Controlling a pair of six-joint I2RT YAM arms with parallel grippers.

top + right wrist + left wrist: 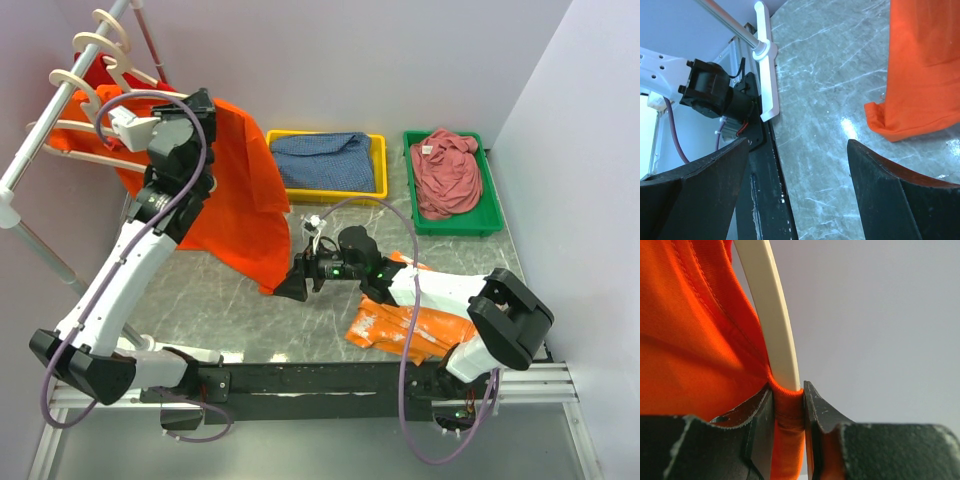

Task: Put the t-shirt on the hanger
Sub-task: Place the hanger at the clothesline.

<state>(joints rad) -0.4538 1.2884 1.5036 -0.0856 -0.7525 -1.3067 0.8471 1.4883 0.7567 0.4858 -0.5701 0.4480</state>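
Observation:
Next, my left gripper shifts a little toward the metal rack pole and releases the ribbed edge (788, 402), since the hanger's cream arm already goes into the cloth.
The bright orange-red t-shirt (245, 205) hangs from a cream hanger (108, 155) at the rack on the upper left, its lower corner reaching the table. My left gripper (110, 120) is raised at the hanger. In the left wrist view it (788, 396) is shut on the t-shirt's ribbed edge (787, 415), right where the hanger's cream arm (772, 325) goes into the cloth. My right gripper (292, 285) is open and empty low over the table, just beside the shirt's lower corner (900, 125). Its jaws (797, 150) stand wide apart.
Other cream hangers (100, 45) hang on the metal rack pole (40, 140). A yellow tray (380, 165) holds blue cloth and a green tray (490, 215) holds a darker red shirt. A lighter-orange smudged cloth (400, 320) lies under the right arm. The rack's white foot (765, 65) stands by the black rail.

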